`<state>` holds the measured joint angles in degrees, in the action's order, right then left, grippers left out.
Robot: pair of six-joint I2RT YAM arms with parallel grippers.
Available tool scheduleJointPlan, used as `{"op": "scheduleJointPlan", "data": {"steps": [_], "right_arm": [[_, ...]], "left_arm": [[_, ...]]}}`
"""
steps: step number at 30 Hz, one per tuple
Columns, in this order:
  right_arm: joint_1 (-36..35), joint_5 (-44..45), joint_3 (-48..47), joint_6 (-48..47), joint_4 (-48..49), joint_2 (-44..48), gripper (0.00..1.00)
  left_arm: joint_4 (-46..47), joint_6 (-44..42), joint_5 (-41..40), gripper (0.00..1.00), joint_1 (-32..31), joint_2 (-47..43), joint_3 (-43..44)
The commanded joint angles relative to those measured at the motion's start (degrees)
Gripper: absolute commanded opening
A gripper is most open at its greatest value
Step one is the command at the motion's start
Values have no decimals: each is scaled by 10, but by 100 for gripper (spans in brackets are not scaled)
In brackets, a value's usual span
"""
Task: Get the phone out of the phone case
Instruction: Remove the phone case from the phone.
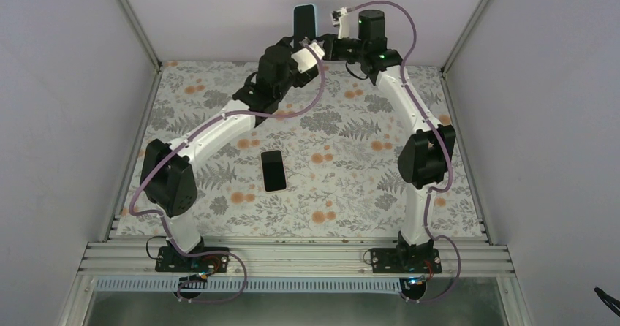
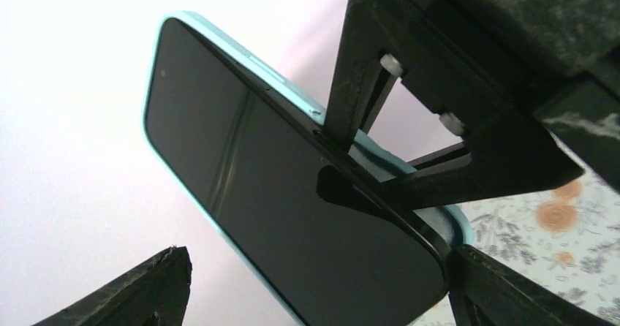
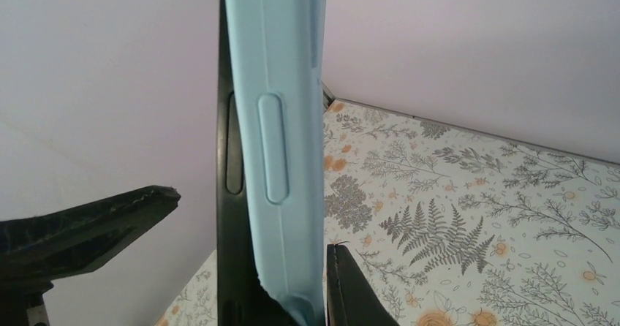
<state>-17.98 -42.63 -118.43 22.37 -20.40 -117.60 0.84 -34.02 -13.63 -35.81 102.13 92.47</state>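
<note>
My right gripper brings the case back and down next and releases it there, since the floral table cover [image 1: 352, 142] beside the second black phone is bare.
The phone [image 2: 278, 216], dark screen facing the left wrist camera, sits in a light blue phone case [image 3: 281, 121] and is held upright in the air at the back [image 1: 305, 20]. My right gripper [image 1: 327, 43] is shut on the case's back wall, one finger [image 2: 358, 85] between phone and case and the other on the case back. At the bottom corner the case has peeled away from the black phone body [image 3: 230, 216]. My left gripper [image 2: 318, 267] is open around the phone's lower end. One finger [image 2: 512, 289] touches the corner and the other stands clear.
A second black phone [image 1: 274, 170] lies flat on the floral table cover [image 1: 351, 165] between the arms. White walls close in the back and both sides. A metal rail [image 1: 292, 256] runs along the near edge.
</note>
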Motion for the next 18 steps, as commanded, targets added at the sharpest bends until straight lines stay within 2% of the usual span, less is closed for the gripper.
{"op": "scheduleJointPlan", "data": {"steps": [1, 3, 6, 14, 18], "right_arm": [[-2, -28, -1, 8, 30, 34, 3], [-2, -39, 8, 15, 32, 34, 3], [-3, -68, 24, 24, 39, 37, 3], [-4, -157, 70, 14, 28, 64, 3], [-4, -171, 79, -6, 5, 83, 3]], "left_arm": [[125, -25, -130, 85, -1, -15, -37], [243, -73, -202, 84, -14, -13, -71], [394, -154, -258, 82, -31, 2, -114], [646, -312, -302, 64, -37, 86, -123], [720, -355, -308, 55, -37, 113, -116]]}}
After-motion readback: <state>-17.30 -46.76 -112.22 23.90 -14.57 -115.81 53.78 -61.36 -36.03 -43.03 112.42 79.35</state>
